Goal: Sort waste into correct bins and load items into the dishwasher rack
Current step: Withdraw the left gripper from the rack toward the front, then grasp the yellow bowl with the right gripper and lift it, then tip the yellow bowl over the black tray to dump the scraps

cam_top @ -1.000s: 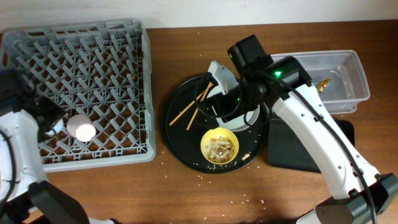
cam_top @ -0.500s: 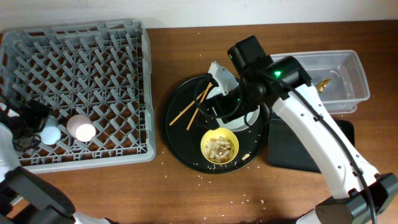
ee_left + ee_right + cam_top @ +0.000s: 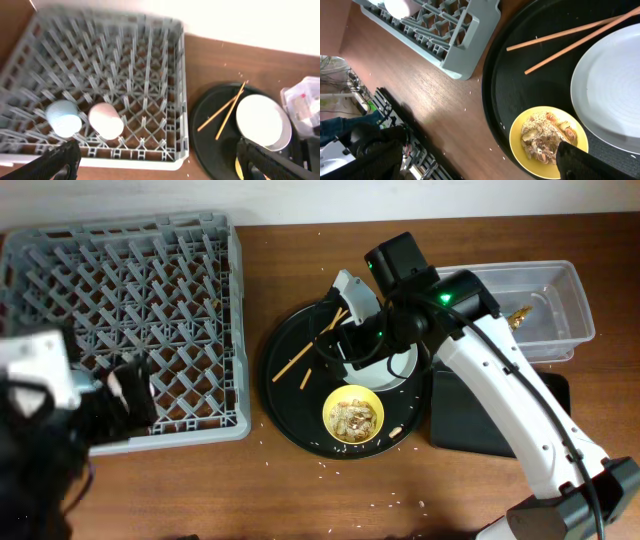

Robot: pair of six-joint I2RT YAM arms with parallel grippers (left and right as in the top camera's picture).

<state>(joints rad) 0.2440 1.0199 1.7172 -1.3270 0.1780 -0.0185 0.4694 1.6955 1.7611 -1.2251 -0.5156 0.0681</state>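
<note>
I need to move my right gripper back from over the plate next and down onto the rack-side rim of the yellow bowl (image 3: pixel 353 415). The bowl still holds tan food scraps.
The grey dishwasher rack (image 3: pixel 130 270) is at the left; in the left wrist view (image 3: pixel 115 65) it holds the light-blue cup (image 3: pixel 64 118) and pink cup (image 3: pixel 106 120) side by side near its front edge. My left gripper (image 3: pixel 160 170) is open and empty above that edge; in the overhead view (image 3: pixel 130 385) it hides both cups. The chopsticks (image 3: pixel 312 352), grey plate (image 3: pixel 395 365) and yellow bowl (image 3: pixel 353 415) with tan food scraps (image 3: pixel 545 137) lie on the round tray. My right gripper (image 3: pixel 480 165) is open and empty, over the plate's left side (image 3: pixel 365 340).
The large round black tray (image 3: pixel 290 395) is in the middle. The clear tub (image 3: pixel 545 295) at the right holds a small brown-gold wrapper (image 3: pixel 518 313). The shallow black tray (image 3: pixel 465 425) lies in front of it, partly under my right arm. Tiny crumbs dot the table.
My left gripper has let go of the light-blue cup in the rack beside the pink cup and pulled back toward the front. The right arm has barely shifted.
</note>
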